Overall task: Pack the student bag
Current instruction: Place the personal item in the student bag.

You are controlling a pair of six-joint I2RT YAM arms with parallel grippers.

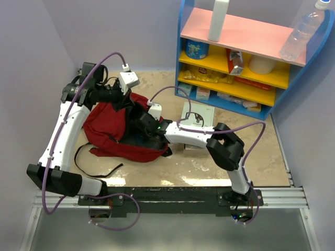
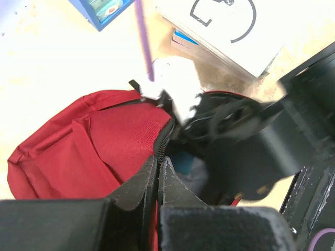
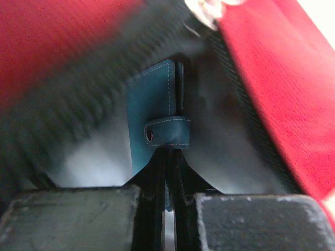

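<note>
I will lower my right gripper deeper against the bag's grey lining [image 3: 107, 157] and let go of the teal wallet [image 3: 152, 104], since my left gripper holds the bag open by its rim.
The student bag [image 1: 110, 128], a dark red backpack, lies on the table left of centre with its mouth held open. My left gripper [image 2: 158, 162] is shut on the bag's zipper edge [image 2: 166, 137], pinching the rim from above. My right gripper [image 3: 171, 154] reaches inside the bag, between the red fabric [image 3: 272, 78] and the grey lining. It is shut on the edge of a teal wallet [image 3: 152, 104] with a snap strap. From the top view the right gripper's fingers are hidden inside the bag's opening [image 1: 144, 128].
A white book [image 1: 198, 119] lies on a small stack just right of the bag, also visible as the white book [image 2: 225, 26] from the left wrist. A blue and yellow shelf [image 1: 235, 57] with packets and bottles stands at the back right. The bag's black strap [image 1: 99, 170] trails toward the near edge.
</note>
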